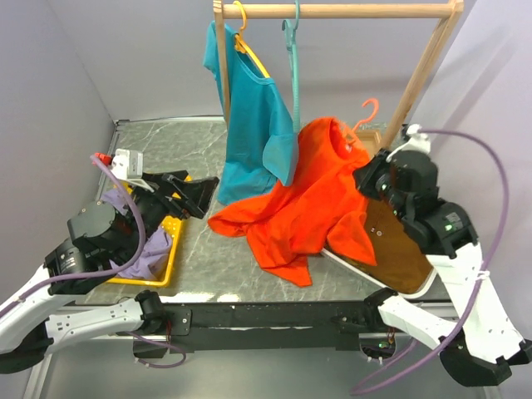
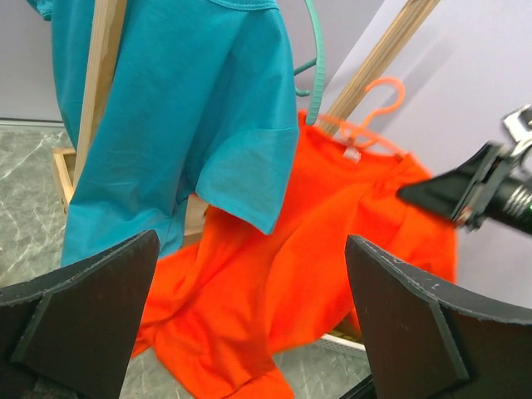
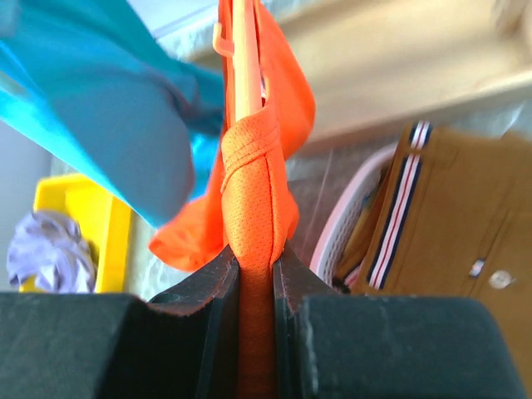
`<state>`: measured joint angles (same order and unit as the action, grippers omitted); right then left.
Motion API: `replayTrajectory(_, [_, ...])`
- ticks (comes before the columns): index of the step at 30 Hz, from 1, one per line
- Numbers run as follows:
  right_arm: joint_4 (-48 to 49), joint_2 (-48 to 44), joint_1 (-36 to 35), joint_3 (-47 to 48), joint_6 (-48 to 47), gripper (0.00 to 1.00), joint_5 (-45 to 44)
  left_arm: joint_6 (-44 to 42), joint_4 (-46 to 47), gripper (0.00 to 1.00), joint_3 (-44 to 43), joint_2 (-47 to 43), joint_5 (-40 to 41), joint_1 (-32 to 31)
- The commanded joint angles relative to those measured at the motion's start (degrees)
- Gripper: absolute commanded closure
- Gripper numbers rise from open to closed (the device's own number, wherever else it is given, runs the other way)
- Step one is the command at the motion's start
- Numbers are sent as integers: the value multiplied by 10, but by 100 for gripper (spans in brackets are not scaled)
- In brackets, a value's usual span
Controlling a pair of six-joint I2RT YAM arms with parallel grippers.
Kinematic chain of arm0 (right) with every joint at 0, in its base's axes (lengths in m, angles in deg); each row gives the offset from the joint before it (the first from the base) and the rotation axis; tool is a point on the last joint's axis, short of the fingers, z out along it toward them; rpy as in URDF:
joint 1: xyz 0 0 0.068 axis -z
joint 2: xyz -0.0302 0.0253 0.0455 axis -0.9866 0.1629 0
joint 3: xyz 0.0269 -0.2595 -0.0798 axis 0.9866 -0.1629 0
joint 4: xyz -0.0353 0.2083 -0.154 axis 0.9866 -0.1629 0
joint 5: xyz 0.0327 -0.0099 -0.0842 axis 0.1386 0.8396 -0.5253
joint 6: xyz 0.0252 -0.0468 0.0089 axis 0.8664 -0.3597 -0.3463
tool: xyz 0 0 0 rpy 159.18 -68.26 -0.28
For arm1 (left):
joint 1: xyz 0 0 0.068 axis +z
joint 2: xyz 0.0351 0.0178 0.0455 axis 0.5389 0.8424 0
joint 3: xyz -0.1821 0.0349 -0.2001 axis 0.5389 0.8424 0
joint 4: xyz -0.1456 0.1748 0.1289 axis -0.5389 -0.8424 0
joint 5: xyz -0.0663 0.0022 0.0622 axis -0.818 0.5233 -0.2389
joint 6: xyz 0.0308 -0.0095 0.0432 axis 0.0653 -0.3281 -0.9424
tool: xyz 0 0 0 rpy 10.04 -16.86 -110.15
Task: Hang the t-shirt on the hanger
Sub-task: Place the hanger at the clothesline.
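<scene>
The rack's top bar point(image 1: 353, 11) is above and outward of my gripper, so my right gripper will next lift up and outward, hook the hanger over it and release.
The orange-red t-shirt point(image 1: 303, 204) hangs slanted from its neck down to the table, its lower half spread on the marble. The orange hanger point(image 1: 366, 112) pokes its hook out of the collar; its arms are under the cloth. My right gripper point(image 1: 371, 178) is shut on the t-shirt's point(image 3: 258, 179) shoulder fold, where the hanger's point(image 3: 244, 58) arm runs into the fabric. My left gripper point(image 1: 197, 191) stands wide open at the left, above the yellow bin. It faces the t-shirt point(image 2: 332, 241) and hanger point(image 2: 376, 101) with nothing between its fingers point(image 2: 91, 291).
A wooden rack point(image 1: 332, 11) carries a teal t-shirt point(image 1: 251, 116) on a yellow hanger and a bare teal hanger point(image 1: 293, 50). A yellow bin point(image 1: 172, 249) with lilac cloth point(image 1: 151, 249) sits at the left. A white basket point(image 1: 378, 278) holding a brown garment lies under the right arm.
</scene>
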<state>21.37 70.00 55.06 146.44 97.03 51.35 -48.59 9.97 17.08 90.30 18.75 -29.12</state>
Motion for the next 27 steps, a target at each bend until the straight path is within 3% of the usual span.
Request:
replayTrajectory(1, [-22, 30, 4, 100, -48, 100, -72, -4, -4, 1, -28, -14, -12, -1])
replayTrajectory(17, [-54, 132, 11, 356, -143, 100, -207, -25, -37, 1, -70, -11, -12, -1])
replayTrajectory(27, [-16, 171, 24, 421, -171, 100, -232, -29, -39, 1, -79, -7, -11, -1])
